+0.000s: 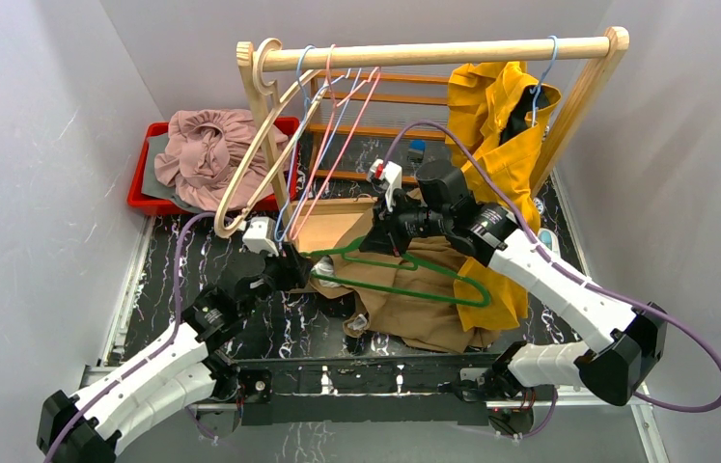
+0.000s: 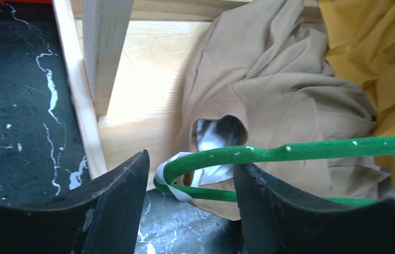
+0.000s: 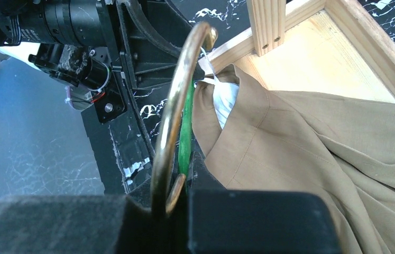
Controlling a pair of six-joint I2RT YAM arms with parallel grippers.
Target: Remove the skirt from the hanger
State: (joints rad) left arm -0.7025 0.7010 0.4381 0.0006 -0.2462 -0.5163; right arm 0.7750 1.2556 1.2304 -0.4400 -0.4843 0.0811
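I should lift my right gripper outward and release the brass hook over the rack's wooden top bar, which is above and outward of it.
The green hanger hangs low over the table, and the tan skirt lies crumpled under and behind it. My right gripper is shut on the hanger at the base of its brass hook; the green wire and skirt show beyond it. My left gripper is open at the hanger's left end. In the left wrist view the curved end, with a white ribbon loop wrapped on it, sits between my gripper's spread fingers, in front of the skirt.
A wooden clothes rack stands at the back with several empty hangers and a yellow garment on a blue hanger. Its wooden base board lies just behind the skirt. A red bin holds pink cloth at back left.
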